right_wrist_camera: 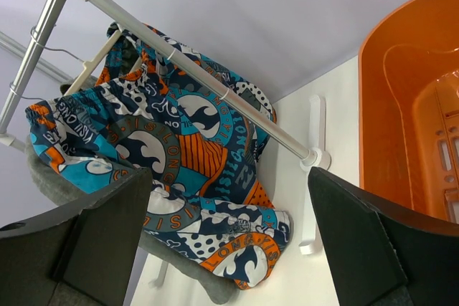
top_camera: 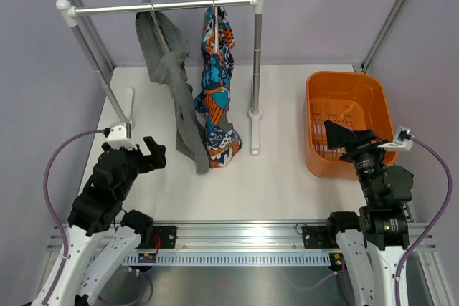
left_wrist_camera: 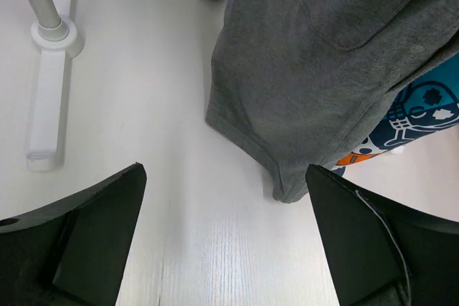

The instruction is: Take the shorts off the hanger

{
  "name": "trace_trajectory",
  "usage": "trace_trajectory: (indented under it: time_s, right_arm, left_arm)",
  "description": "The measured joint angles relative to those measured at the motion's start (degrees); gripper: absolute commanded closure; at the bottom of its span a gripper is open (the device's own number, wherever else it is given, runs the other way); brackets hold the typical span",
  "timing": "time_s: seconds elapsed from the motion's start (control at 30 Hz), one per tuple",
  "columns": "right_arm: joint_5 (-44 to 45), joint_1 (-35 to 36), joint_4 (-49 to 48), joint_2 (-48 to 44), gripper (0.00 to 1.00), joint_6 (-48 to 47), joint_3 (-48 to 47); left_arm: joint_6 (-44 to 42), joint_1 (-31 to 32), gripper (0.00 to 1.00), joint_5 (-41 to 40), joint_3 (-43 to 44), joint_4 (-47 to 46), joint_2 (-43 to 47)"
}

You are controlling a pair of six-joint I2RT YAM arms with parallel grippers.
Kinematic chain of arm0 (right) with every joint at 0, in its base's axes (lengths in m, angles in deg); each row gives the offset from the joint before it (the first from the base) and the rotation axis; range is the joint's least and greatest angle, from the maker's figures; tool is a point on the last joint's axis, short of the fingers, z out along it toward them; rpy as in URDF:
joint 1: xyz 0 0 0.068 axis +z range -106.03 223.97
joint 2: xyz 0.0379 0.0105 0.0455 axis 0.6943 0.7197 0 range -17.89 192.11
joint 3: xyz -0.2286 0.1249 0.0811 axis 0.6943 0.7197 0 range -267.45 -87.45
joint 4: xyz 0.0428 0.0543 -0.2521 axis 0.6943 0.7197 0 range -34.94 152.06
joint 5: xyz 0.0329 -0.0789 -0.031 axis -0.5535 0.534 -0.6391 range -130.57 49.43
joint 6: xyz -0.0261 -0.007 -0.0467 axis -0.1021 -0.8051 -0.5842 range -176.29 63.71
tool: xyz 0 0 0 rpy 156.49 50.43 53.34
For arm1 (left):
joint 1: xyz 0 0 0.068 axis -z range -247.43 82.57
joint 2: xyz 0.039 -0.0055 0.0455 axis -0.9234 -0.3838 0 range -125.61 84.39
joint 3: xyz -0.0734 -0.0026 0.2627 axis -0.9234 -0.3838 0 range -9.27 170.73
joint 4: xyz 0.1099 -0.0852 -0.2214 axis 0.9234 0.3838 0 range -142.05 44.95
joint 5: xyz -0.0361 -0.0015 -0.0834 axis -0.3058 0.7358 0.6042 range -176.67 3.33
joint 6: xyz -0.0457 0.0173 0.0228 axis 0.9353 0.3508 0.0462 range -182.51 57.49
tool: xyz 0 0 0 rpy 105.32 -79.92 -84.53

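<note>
Next, my left gripper rises outward and closes on the grey garment's hanger just below the rack's bar. The grey garment covers the shorts on this side.
The shorts, printed in teal, orange, white and black, hang on the hanger from the rack's rail, and their legs reach the table. In the right wrist view the shorts spread wide under the rail, with a cream arm of the hanger at the waistband. My left gripper is open near the table, left of the hems. It holds nothing, and a corner of the shorts shows behind grey cloth. My right gripper is open over the basket, empty, facing the shorts.
A grey garment hangs beside the shorts on its own hanger, its hem on the table near my left fingers. The rack's posts and feet stand around the clothes. An orange basket sits at the right.
</note>
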Motion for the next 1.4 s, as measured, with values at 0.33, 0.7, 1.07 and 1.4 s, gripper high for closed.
trace_trajectory:
  time_s: [0.33, 0.7, 1.07, 1.4]
  right_arm:
    - [0.0, 0.0, 0.0, 0.0, 0.01, 0.0, 0.0]
    - [0.0, 0.0, 2.1, 1.4, 0.01, -0.5, -0.1]
    - [-0.8, 0.0, 2.7, 3.9, 0.00, -0.6, -2.2]
    - [-2.0, 0.0, 4.8, 4.3, 0.00, -0.6, -4.9]
  left_arm:
    - [0.0, 0.0, 0.01, 0.0, 0.0, 0.0, 0.0]
    - [-0.1, 0.0, 0.01, 2.6, 11.1, -1.2, -6.0]
    - [0.9, 0.0, 0.01, 0.2, 44.9, -10.6, -32.1]
    - [-0.7, 0.0, 0.11, -5.9, 61.3, -12.9, -56.5]
